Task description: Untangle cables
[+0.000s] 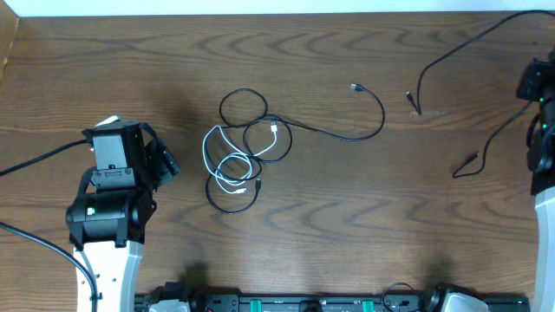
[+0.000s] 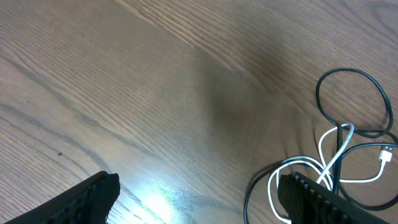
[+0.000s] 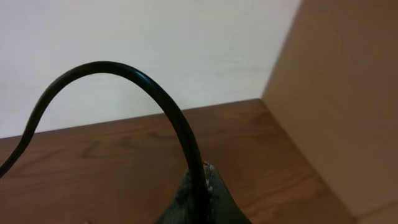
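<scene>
My right gripper will swing to the right in the overhead view next and turn toward the tan board (image 3: 341, 93), because the ends of the black cable still lie near the tangle's plug.
A tangle of cables lies mid-table: a white cable (image 1: 227, 161) looped through black loops (image 1: 244, 107), with one black strand running right to a plug (image 1: 355, 87). My left gripper (image 1: 165, 161) stands open just left of the tangle, holding nothing. In the left wrist view its fingers straddle bare wood (image 2: 199, 199), with the white cable (image 2: 336, 157) and a black loop (image 2: 351, 99) at the right finger. At the far right, my right gripper (image 1: 534, 83) is raised and shut on a black cable (image 3: 134, 78). That cable's loose ends (image 1: 413, 100) (image 1: 460, 172) rest on the table.
Thick black arm wires (image 1: 35, 161) trail left of the left arm. A rail with fixtures (image 1: 303, 304) runs along the table's near edge. The right wrist view looks over the table's far corner to a pale wall (image 3: 155, 43) and a tan board (image 3: 342, 93).
</scene>
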`<state>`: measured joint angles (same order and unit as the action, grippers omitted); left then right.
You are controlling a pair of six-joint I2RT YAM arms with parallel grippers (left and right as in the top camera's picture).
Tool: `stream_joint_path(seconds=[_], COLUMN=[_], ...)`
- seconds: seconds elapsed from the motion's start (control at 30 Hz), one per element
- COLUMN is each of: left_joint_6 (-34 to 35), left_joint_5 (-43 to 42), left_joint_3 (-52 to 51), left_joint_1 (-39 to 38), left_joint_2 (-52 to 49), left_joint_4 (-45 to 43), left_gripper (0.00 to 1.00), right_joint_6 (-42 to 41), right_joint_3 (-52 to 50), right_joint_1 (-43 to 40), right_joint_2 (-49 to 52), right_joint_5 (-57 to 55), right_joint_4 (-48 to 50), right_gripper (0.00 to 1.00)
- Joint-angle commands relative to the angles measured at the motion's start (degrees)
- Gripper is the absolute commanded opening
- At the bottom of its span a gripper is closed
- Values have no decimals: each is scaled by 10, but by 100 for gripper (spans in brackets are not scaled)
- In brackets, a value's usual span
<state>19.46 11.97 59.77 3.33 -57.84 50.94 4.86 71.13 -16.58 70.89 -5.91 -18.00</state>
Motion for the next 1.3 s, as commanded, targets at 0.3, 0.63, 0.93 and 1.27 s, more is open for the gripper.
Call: stream_joint_path(seconds=[0.3,0.63,0.93,1.27], left_joint_6=[3,3,3,3], left_joint_5=[5,5,5,5], left_joint_3=[2,2,2,2], left_joint_1=[3,3,3,3], left_joint_2=[2,2,2,2], left_joint_4=[0,0,0,0], left_gripper=[86,86,86,86], right_joint_6=[3,10,0,-105], right_joint_3=[4,4,4,4], right_joint_1=[-99,-194,-317,-452], right_joint_2=[71,144,193,258], right_joint_5=[-87,-114,-113,-8], right_joint_4=[14,42,82,75], right_gripper=[1,1,3,7])
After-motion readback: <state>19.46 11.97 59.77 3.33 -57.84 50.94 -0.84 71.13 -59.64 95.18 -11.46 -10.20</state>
